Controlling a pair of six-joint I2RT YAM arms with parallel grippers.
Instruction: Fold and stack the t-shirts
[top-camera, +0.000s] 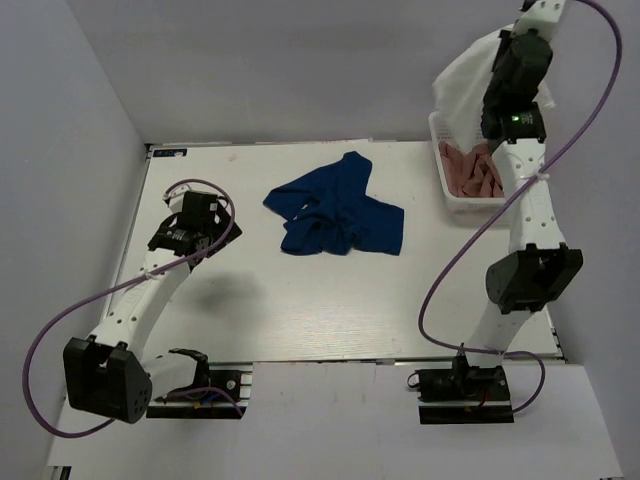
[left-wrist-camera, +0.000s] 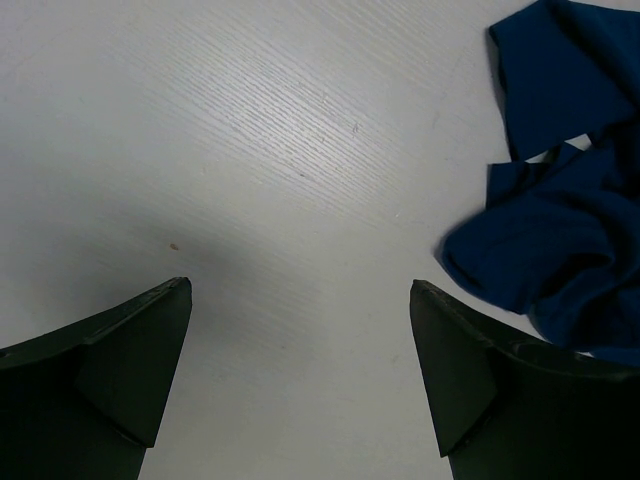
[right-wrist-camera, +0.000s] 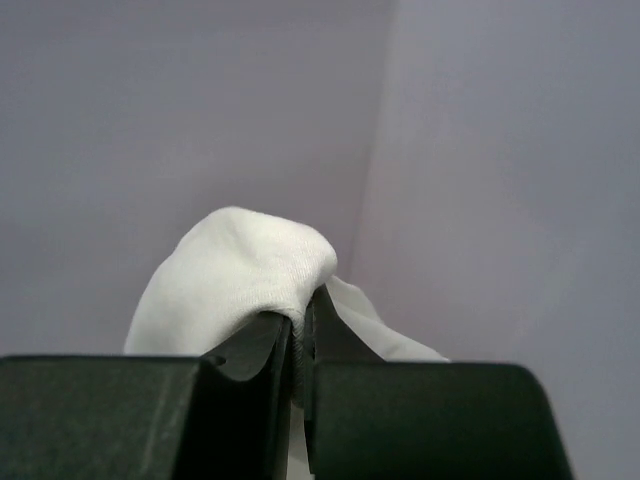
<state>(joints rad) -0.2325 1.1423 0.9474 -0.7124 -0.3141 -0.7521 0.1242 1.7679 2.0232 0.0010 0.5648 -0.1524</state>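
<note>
My right gripper moves down toward the dusty pink t-shirt inside the basket next and releases the white t-shirt (top-camera: 462, 82) there, since the navy shirt already occupies the table's middle.
The navy blue t-shirt (top-camera: 338, 212) lies crumpled on the table's middle; its edge shows at the right of the left wrist view (left-wrist-camera: 560, 230). My right gripper (top-camera: 503, 42) is raised high above the basket and shut on the white t-shirt (top-camera: 462, 82), which hangs from it; the cloth bulges over the closed jaws in the right wrist view (right-wrist-camera: 235, 275). The dusty pink t-shirt (top-camera: 472, 172) lies in the white mesh basket (top-camera: 440, 178). My left gripper (top-camera: 222, 218) is open and empty over bare table, left of the navy shirt; its fingertips (left-wrist-camera: 170, 310) stand wide apart.
The basket stands at the table's far right edge. Grey walls enclose the table at the back and both sides. Bare white tabletop (top-camera: 300, 300) lies in front of the navy shirt.
</note>
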